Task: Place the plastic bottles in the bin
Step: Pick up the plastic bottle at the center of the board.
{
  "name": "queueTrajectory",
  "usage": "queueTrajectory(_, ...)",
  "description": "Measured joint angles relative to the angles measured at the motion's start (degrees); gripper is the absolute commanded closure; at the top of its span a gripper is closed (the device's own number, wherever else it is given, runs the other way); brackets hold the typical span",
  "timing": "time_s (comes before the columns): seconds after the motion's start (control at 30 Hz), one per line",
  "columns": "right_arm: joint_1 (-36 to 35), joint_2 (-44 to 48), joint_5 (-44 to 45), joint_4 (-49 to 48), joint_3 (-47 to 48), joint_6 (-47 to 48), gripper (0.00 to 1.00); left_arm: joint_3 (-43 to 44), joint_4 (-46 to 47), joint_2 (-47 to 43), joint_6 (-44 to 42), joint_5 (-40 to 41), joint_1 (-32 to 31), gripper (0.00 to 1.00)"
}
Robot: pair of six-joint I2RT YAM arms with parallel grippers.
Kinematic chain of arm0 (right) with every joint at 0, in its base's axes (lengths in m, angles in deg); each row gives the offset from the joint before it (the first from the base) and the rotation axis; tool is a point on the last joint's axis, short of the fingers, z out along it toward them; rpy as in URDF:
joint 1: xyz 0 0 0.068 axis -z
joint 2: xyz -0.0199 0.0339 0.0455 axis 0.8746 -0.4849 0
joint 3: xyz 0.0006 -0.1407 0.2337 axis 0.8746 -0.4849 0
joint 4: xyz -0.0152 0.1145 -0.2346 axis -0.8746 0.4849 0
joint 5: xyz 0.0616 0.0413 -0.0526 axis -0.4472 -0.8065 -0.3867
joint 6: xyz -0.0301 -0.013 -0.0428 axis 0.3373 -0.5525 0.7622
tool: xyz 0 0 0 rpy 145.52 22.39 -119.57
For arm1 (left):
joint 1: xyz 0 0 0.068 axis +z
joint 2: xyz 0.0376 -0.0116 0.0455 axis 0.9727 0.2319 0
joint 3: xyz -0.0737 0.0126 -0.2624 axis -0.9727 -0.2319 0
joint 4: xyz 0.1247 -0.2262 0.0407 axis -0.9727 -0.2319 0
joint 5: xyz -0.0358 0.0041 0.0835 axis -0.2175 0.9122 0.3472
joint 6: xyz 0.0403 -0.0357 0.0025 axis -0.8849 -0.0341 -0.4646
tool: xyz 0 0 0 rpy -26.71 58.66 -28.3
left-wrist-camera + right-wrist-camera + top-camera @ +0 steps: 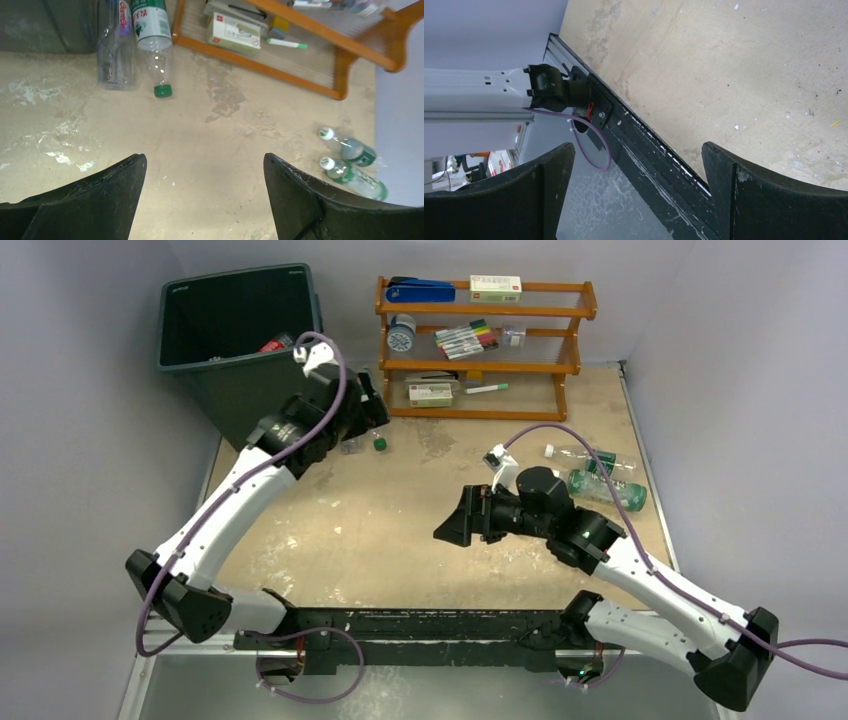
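I will next move my left gripper down with its open fingers on both sides of the green-capped bottle's neck (378,435) (161,81), which lies below it. I will close where the neck sticks out clear of the rack.
The dark bin (200,295) stands at the far left, with a red-labelled bottle (275,343) inside it. My left gripper (372,410) is open and empty beside the bin's right wall, above two bottles lying on the table. One is a green-capped, green-labelled bottle (152,35). The other is a clear bottle with purple and red lettering (116,45). Two more green-labelled bottles (590,457) (605,490) lie at the right edge and show in the left wrist view (350,149) (355,177). My right gripper (448,524) is open and empty over the table's middle, pointing left.
An orange wooden rack (485,365) at the back holds markers, small boxes and a stapler. The bin's wall (45,25) is close to the left arm. The right wrist view shows the table's front rail (644,135) and the left arm's base (549,90).
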Motion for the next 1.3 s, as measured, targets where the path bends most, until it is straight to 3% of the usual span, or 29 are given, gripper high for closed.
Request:
queueTrajectory(0.27,0.0,4.3,0.8,1.0,0.0,-1.0,0.02,-8.2,5.6,6.0,1.7,5.5,-2.0,0.15)
queueTrajectory(0.67,0.0,5.4,0.8,2.2,-0.9,-1.1,0.02,-9.2,13.7,20.1,1.9,8.3,-2.0,0.17)
queueTrajectory(0.97,0.0,8.5,0.9,3.7,-2.0,-1.2,0.01,-7.5,16.0,30.4,1.9,9.7,-1.3,0.27)
queueTrajectory(1.13,0.0,9.9,1.0,5.1,-2.2,-1.2,0.01,-6.2,16.5,33.8,1.6,10.1,0.3,0.40)
queueTrajectory(1.3,0.0,10.2,1.0,6.2,-2.5,-1.2,0.01,-4.1,17.3,36.2,1.4,10.4,1.6,0.44)
